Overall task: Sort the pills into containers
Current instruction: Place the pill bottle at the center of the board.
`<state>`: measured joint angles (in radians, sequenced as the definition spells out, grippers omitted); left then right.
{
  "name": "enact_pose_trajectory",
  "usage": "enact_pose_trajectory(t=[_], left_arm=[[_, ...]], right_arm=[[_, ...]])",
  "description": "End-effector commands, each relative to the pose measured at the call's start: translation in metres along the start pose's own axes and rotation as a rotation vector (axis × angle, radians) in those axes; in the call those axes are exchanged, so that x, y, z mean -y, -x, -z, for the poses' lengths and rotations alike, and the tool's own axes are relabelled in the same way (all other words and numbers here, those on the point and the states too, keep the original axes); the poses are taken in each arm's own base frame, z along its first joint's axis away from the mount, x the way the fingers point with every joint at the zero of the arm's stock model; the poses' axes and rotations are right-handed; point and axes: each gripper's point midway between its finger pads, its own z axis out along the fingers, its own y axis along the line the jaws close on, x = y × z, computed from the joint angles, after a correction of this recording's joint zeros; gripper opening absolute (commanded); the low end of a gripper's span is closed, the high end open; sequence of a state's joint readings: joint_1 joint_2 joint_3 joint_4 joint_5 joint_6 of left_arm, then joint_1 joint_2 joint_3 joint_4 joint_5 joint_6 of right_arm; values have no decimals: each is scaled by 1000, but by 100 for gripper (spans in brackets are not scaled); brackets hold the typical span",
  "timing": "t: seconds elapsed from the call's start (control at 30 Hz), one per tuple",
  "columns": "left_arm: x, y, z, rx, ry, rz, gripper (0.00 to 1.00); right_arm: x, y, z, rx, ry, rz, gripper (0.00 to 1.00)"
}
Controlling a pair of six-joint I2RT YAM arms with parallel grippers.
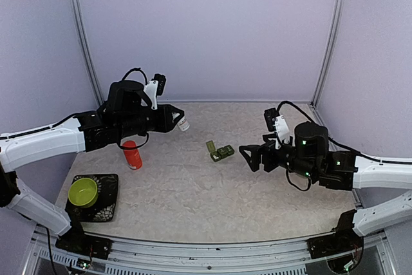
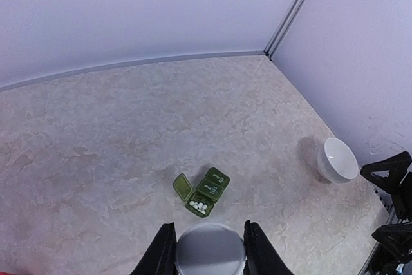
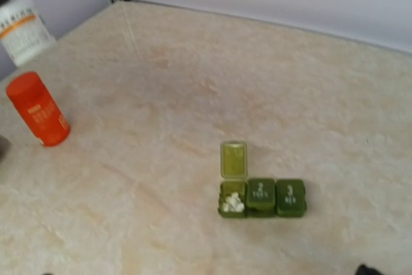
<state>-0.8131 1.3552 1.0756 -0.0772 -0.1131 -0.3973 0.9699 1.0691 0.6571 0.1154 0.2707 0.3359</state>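
Observation:
I need to lower my left gripper toward the bare tabletop beyond the orange bottle and release the white bottle there, as the open cell already holds pills.
The containers are a short dark green pill box lying mid-table. Its first cell is open with the lid flipped back, and the other two lids are closed. Several whitish pills lie in the open cell, and the pills also show from above. My left gripper is shut on a small white bottle, held in the air left of and above the containers. The bottle points toward the table's middle. My right gripper stands open just right of the box, holding nothing.
An orange bottle stands upright left of the box. A lime-green bowl sits on a black tray at the front left. A white bowl sits near the right wall.

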Motion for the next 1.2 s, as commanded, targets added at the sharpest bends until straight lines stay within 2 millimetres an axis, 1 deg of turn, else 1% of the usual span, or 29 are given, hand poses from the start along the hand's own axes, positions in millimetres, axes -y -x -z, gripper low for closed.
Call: enact_pose_trajectory(t=[0.0,0.2,0.6,0.7,0.9,1.17], left_arm=[[-26,-3,-6,-9,92,-18,19],[-47,-6,-16,-31,144,-45,19],[-90,-4,-37,-46,223,-30,18],[-105,-4,-42,-52,247,-19,18],[-127,-7,-52,-63,274,3,18],[-154,-4,-57,-61,324,24,18]], right_arm=[[12,-8,5,-13,-36,-15,100],[16,-18,6,-34,-47,-11,100],[25,-34,8,-80,-74,1,100],[26,-36,7,-87,-78,3,100],[27,-35,8,-89,-84,5,100],[29,-40,8,-99,-89,2,100]])
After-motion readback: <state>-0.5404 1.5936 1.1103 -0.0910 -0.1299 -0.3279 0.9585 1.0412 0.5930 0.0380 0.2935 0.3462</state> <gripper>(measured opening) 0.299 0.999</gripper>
